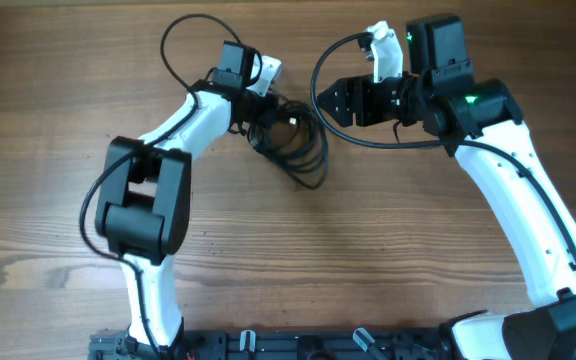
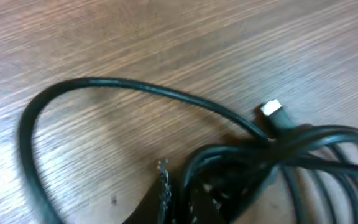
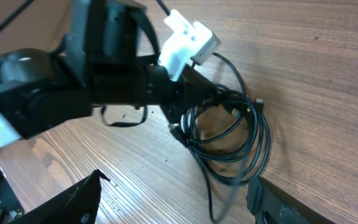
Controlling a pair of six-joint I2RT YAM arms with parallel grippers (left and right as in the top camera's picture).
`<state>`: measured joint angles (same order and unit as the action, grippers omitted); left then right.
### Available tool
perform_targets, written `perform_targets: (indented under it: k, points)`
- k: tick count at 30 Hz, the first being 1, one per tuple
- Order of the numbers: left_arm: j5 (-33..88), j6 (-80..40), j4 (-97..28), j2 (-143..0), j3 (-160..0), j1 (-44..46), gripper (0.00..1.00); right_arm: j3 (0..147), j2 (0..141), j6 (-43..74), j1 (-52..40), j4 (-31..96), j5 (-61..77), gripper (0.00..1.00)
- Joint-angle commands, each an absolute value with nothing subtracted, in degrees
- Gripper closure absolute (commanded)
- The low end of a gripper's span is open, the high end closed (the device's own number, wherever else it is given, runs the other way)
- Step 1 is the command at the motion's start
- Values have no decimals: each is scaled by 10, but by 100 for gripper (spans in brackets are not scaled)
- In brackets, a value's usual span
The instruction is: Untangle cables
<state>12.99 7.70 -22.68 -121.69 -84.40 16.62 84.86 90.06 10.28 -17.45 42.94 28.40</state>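
Note:
I should lift my left gripper with the cords next, then let them go from high above the tabletop (image 2: pixel 140 174), because they are still tangled in a bundle.
The cables (image 1: pixel 300 140) are a tangled bundle of thin black cords lying on the wooden table at centre. My left gripper (image 1: pixel 265 118) is at the bundle's left edge and looks shut on the knot of cords. In the left wrist view the bundle (image 2: pixel 272 155) shows a small plug (image 2: pixel 272 110) and one loose loop (image 2: pixel 36 118); my left gripper (image 2: pixel 185 199) is partly hidden by the cords. My right gripper (image 1: pixel 320 100) is open and empty just right of the bundle. In the right wrist view my right gripper (image 3: pixel 166 205) is clear above the lower loops of the cables (image 3: pixel 232 140).
Thick black arm wires arch over the table behind the left wrist (image 1: pixel 183 30) and the right wrist (image 1: pixel 333 60). A black rail (image 1: pixel 268 345) runs along the front edge. The left arm's body (image 3: pixel 73 81) fills the left of the right wrist view.

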Motion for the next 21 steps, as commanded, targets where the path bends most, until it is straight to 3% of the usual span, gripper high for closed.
perform_targets:
  k: [1,11,16,21]
  points:
    - [189,40,-255,-1116,-851,170,93,851,907,107,-174,417,279,23]
    - [446,39,-283,-971,-851,170,92,851,907,131,-174,394,286,23]
    - [454,6,-281,-966,-851,169,96,851,907,105,-174,397,300,28]
    - [485,-55,-273,-966,-851,169,96,850,907,1,-174,412,303,30]
